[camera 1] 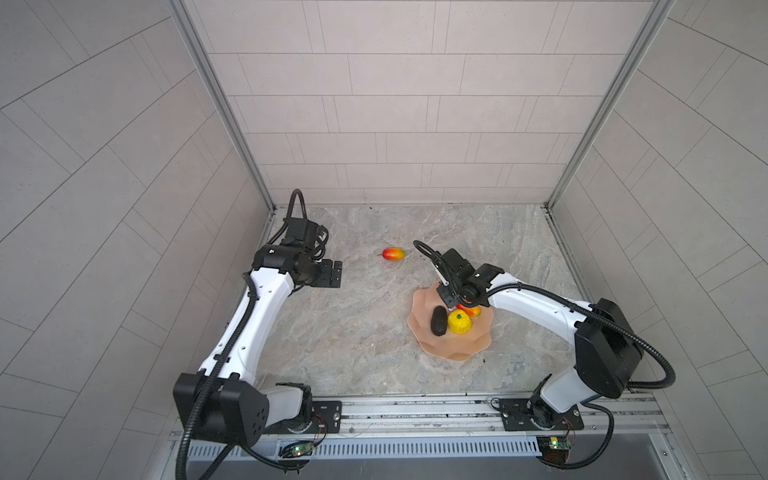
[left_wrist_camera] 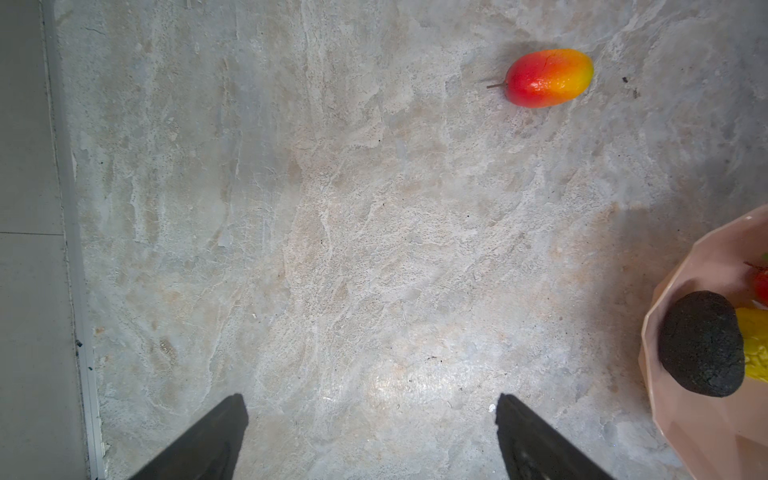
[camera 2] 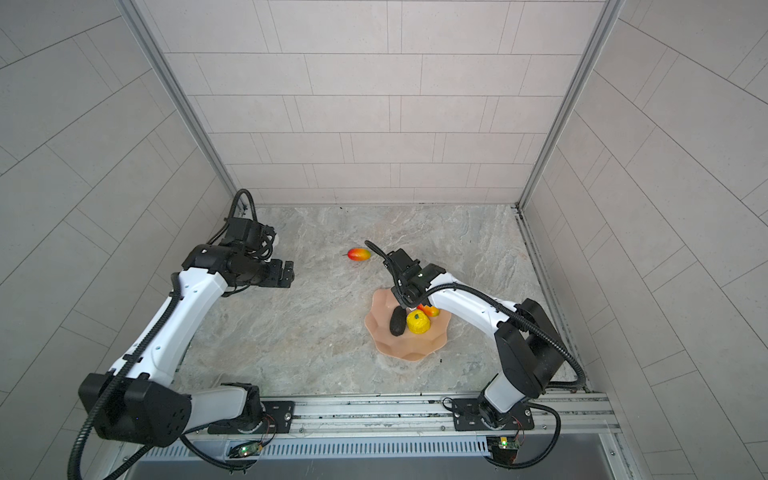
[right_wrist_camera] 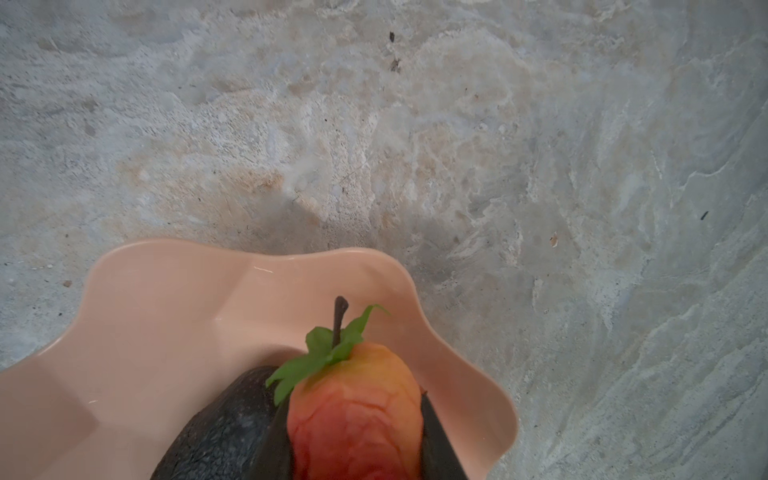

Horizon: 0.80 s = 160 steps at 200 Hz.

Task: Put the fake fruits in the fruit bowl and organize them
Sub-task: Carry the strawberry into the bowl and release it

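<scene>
I will lower my right gripper a little next and release the red-orange fruit in the far part of the bowl beside the dark oval, since that part of the bowl is just below.
The peach-pink fruit bowl (camera 1: pixel 453 345) (camera 2: pixel 407 349) sits right of centre. In it lie a dark avocado-like oval (camera 1: pixel 438 321) (left_wrist_camera: pixel 702 343) and a bumpy yellow fruit (camera 1: pixel 459 322) (camera 2: pixel 417 322). My right gripper (camera 1: pixel 455 305) (right_wrist_camera: pixel 355 449) hangs over the bowl's far part. It is shut on a red-orange fruit with green leaves and a dark stem (right_wrist_camera: pixel 357 407), right beside the dark oval (right_wrist_camera: pixel 224 419). A red-orange-yellow mango (camera 1: pixel 393 254) (left_wrist_camera: pixel 548 77) lies alone on the table beyond the bowl. My left gripper (camera 1: pixel 332 274) (left_wrist_camera: pixel 370 415) is open and empty, at the left, well short of that mango.
The marble-patterned tabletop (camera 1: pixel 340 332) is boxed in by tiled walls at the back and both sides, with metal corner posts (camera 1: pixel 266 199). A rail (camera 1: pixel 415 411) with both arm bases runs along the front edge. Bare tabletop lies between my left gripper and the bowl.
</scene>
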Tool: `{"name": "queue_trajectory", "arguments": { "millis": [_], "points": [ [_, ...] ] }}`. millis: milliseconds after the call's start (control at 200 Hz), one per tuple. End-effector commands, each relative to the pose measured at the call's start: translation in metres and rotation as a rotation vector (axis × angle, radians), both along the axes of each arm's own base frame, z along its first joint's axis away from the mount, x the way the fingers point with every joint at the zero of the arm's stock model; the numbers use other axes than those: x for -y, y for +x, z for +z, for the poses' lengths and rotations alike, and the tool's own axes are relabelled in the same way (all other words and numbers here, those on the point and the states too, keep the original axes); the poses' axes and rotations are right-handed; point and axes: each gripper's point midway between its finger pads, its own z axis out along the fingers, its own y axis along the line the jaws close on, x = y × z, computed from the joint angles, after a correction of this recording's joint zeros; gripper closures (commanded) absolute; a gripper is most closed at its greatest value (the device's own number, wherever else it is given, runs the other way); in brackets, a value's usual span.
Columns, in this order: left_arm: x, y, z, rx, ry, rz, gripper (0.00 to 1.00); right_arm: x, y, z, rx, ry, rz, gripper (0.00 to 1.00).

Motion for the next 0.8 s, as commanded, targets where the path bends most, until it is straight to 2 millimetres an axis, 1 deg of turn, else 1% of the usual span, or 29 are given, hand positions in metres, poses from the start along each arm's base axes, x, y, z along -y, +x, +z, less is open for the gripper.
{"name": "queue_trajectory", "arguments": {
  "millis": [0, 200, 340, 490, 576, 621, 636, 656, 731, 796],
  "points": [
    [-0.002, -0.003, 0.001, 0.004, 0.002, -0.004, 0.0, 0.001, 0.003, -0.006, 0.011, 0.011, -0.017, 0.91],
    [-0.002, -0.003, 0.0, 0.002, 0.001, -0.004, 0.0, -0.004, 0.005, -0.018, -0.005, 0.02, -0.015, 0.87],
    [-0.002, -0.003, 0.0, 0.0, 0.002, -0.005, 0.0, -0.009, 0.006, -0.022, -0.012, 0.04, -0.01, 0.77],
    [-0.002, -0.002, 0.0, 0.0, 0.003, -0.004, 0.0, -0.008, 0.005, -0.026, -0.022, 0.032, -0.01, 0.67],
    [-0.002, -0.002, 0.0, 0.001, 0.003, -0.004, 0.0, -0.007, 0.005, -0.023, -0.019, 0.029, -0.009, 0.58],
    [-0.002, -0.002, -0.001, -0.001, 0.004, -0.003, 0.0, -0.007, 0.005, -0.019, -0.015, 0.03, -0.008, 0.49],
    [-0.002, -0.002, -0.001, -0.002, 0.002, -0.004, 0.0, -0.007, 0.004, -0.017, -0.014, 0.03, -0.007, 0.44],
    [-0.002, -0.002, -0.001, -0.002, 0.004, -0.004, 0.0, -0.007, 0.005, -0.014, -0.01, 0.031, -0.006, 0.39],
    [-0.002, -0.002, 0.0, -0.002, 0.002, -0.005, 0.0, -0.007, 0.005, -0.003, 0.002, 0.034, -0.002, 0.24],
    [-0.001, -0.002, -0.001, -0.002, 0.003, -0.006, 0.0, -0.007, 0.005, 0.007, 0.012, 0.034, 0.007, 0.18]
  ]
}}
